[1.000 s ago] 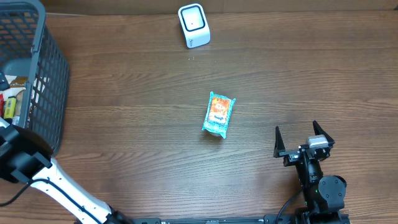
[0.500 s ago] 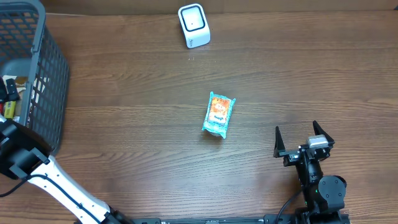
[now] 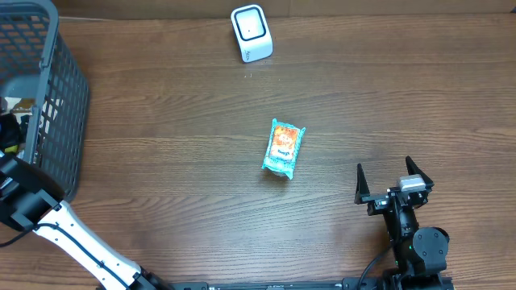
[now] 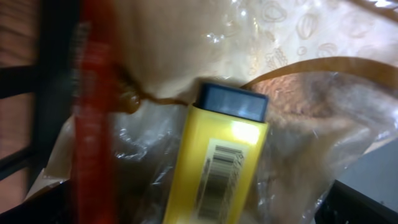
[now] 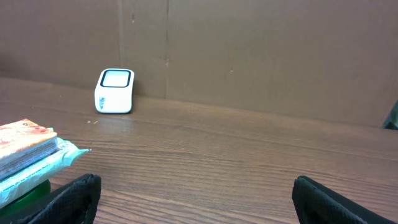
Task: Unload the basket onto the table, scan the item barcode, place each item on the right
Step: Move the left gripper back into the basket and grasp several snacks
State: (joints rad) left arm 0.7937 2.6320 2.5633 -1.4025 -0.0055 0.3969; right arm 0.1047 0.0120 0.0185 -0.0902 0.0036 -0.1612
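The yellow item (image 3: 11, 149) is below my left gripper, between its open fingers. Next, my left gripper should go deeper into the grey basket (image 3: 71, 89) and close its fingers around the item.
Inside the grey basket (image 3: 71, 89) at the far left lies a yellow item (image 4: 219, 168) with a dark cap and a printed barcode (image 4: 217, 174), on top of clear plastic. My left gripper (image 4: 200, 213) hovers open right over it, its dark fingertips (image 4: 364, 205) just showing at the lower corners. A teal and orange snack packet (image 3: 284, 149) lies flat mid-table, also seen at the left in the right wrist view (image 5: 28, 155). The white scanner (image 3: 251, 32) stands at the back edge. My right gripper (image 3: 391, 181) rests open near the front right, nothing between its fingers.
A blurred red object (image 4: 93, 106) and the basket's dark bars (image 4: 18, 81) crowd the yellow item's left side. A brown cardboard wall (image 5: 249, 50) runs behind the scanner (image 5: 115, 91). Bare wooden table (image 5: 217, 155) lies between the right gripper and the scanner.
The left arm has moved down into the basket, covering more of the yellow item from above. The right arm, packet and scanner have not moved.
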